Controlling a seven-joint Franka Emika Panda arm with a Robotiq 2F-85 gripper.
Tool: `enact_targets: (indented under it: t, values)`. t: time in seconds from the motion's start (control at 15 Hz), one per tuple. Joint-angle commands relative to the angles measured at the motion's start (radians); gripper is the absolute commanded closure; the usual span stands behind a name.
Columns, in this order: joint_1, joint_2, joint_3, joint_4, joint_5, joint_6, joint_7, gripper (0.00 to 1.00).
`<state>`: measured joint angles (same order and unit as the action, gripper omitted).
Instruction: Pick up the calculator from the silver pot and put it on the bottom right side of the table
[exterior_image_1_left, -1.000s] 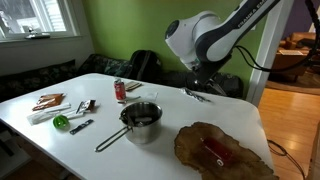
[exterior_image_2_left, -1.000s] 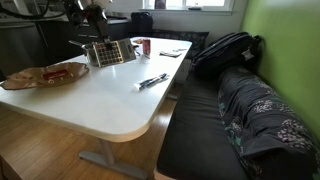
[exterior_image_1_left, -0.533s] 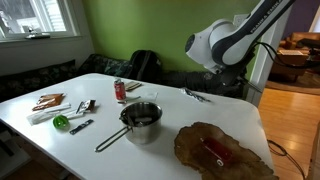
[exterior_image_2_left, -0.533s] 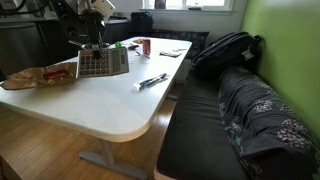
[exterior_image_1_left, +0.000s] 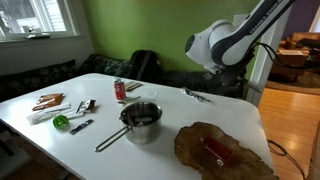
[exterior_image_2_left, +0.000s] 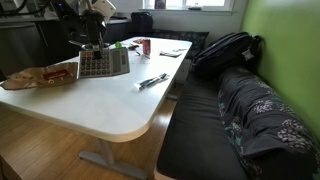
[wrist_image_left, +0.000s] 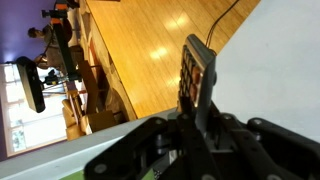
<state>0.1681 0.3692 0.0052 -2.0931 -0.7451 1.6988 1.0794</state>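
My gripper should next move down toward the bare corner by the bench, onto the white tabletop, because the calculator (exterior_image_2_left: 103, 63) (wrist_image_left: 195, 65) is still hanging above the table.
My gripper (exterior_image_2_left: 97, 42) is shut on the grey calculator (exterior_image_2_left: 103, 63) and holds it tilted just above the white table (exterior_image_2_left: 110, 105), with its keys facing the camera. In the wrist view the calculator (wrist_image_left: 195, 65) stands edge-on between my jaws (wrist_image_left: 200, 105), over the table edge with wooden floor beyond. The silver pot (exterior_image_1_left: 142, 119) with its long handle stands mid-table, away from my arm (exterior_image_1_left: 220, 45). In that view the gripper and calculator are hidden behind the arm.
A wooden slab (exterior_image_1_left: 222, 150) holding a red item lies near the pot. It also shows in an exterior view (exterior_image_2_left: 40, 75). A red can (exterior_image_1_left: 120, 90), pens (exterior_image_2_left: 152, 80), a green object (exterior_image_1_left: 61, 121) and small tools lie on the table. A bench with a backpack (exterior_image_2_left: 225, 50) runs alongside.
A second ago my arm was nearer the pot. It has since swung away across the table, carrying the calculator steeply tilted. It has shifted only slightly over the last half second, and is moving now.
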Motion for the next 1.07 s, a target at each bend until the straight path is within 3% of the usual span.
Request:
enact_targets:
  t: [0.0, 0.53, 1.0]
  values:
    - [-0.033, 0.072, -0.021, 0.006, -0.041, 0.060, 0.029, 0.96]
    - [-0.066, 0.234, -0.074, 0.049, -0.125, 0.187, 0.054, 0.96]
    - [-0.034, 0.367, -0.072, 0.171, -0.125, 0.163, 0.058, 0.96]
